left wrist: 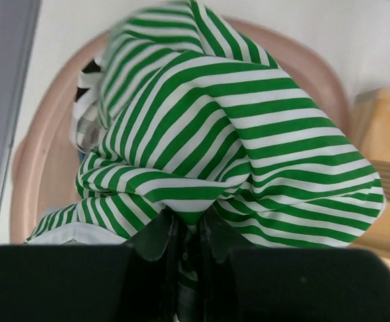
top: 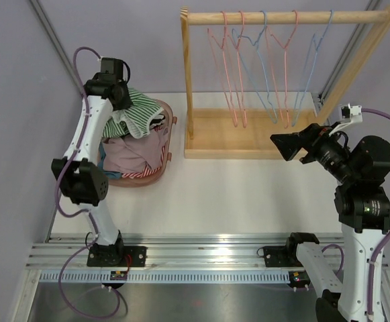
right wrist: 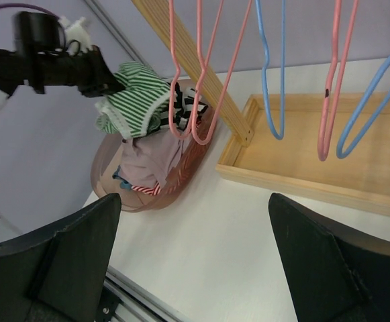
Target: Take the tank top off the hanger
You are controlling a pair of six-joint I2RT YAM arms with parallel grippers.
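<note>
The left gripper should next go down into the pink basket (top: 160, 173) onto the clothes, because the striped tank top in its fingers is held above them.
The green-and-white striped tank top (top: 138, 115) (left wrist: 235, 134) (right wrist: 137, 100) is bunched on top of the clothes in a pink basket (top: 160, 173) at the back left. My left gripper (top: 123, 99) (left wrist: 188, 231) (right wrist: 111, 87) hangs over the basket, its jaws nearly together with a fold of the striped cloth pinched between them. Several bare pink and blue wire hangers (top: 238, 74) (right wrist: 195, 87) hang on the wooden rack's rail (top: 282, 17); no garment is on them. My right gripper (top: 283, 146) (right wrist: 195, 201) stands wide open and empty in front of the rack.
The basket (left wrist: 43, 168) (right wrist: 107, 181) also holds a pale pink garment (top: 137, 153) and a red-striped one (top: 139, 174). The rack's wooden tray base (top: 248, 137) (right wrist: 329, 154) sits at the back middle. An aluminium rail (top: 195, 258) runs along the near edge.
</note>
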